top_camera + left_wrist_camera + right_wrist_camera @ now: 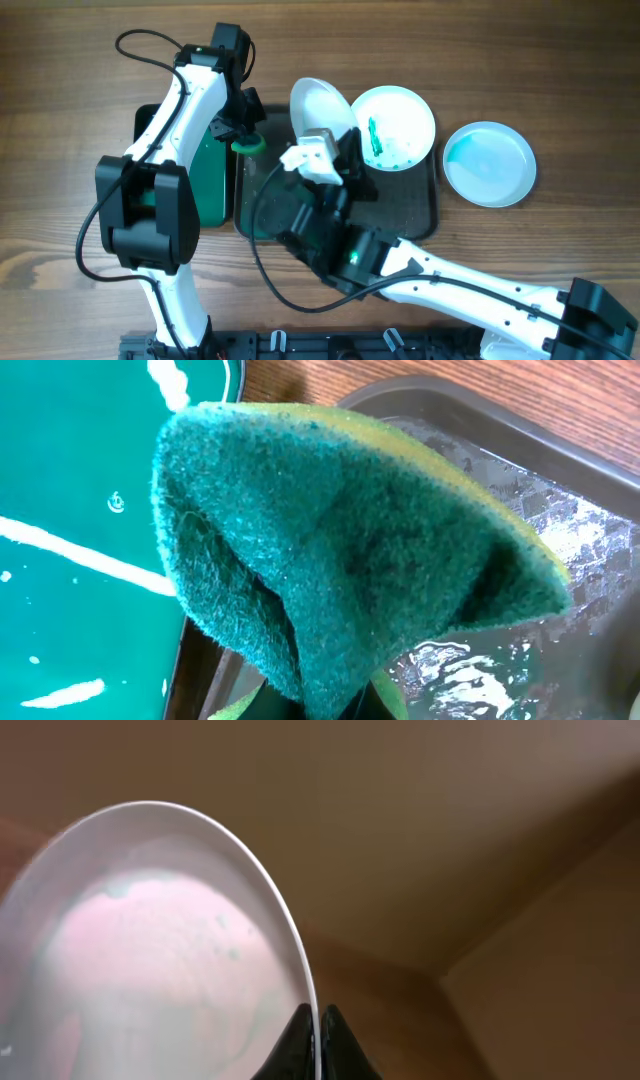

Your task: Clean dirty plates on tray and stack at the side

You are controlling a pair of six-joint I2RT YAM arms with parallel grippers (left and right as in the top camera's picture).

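The bare bottom of the tray beside the sponge is below and clear of the streaked plate, so my right gripper will tilt and lower its load onto it and release the white plate's rim.
My right gripper [336,152] is shut on the rim of a white plate [318,107] and holds it tilted up over the back of the dark tray [425,215]. In the right wrist view that plate [150,950] shows faint teal specks, with the fingers [318,1020] pinching its edge. My left gripper [243,130] is shut on a green sponge [250,143] at the tray's left rim; the sponge [340,550] fills the left wrist view. A second plate [395,125] with green streaks lies on the tray. A third plate [489,163], teal-tinted, lies on the table to the right.
A smaller black tray with bright green inside [212,185] sits left of the dark tray, under the left arm. The dark tray's floor [560,560] looks wet. The right arm stretches across the front of the table.
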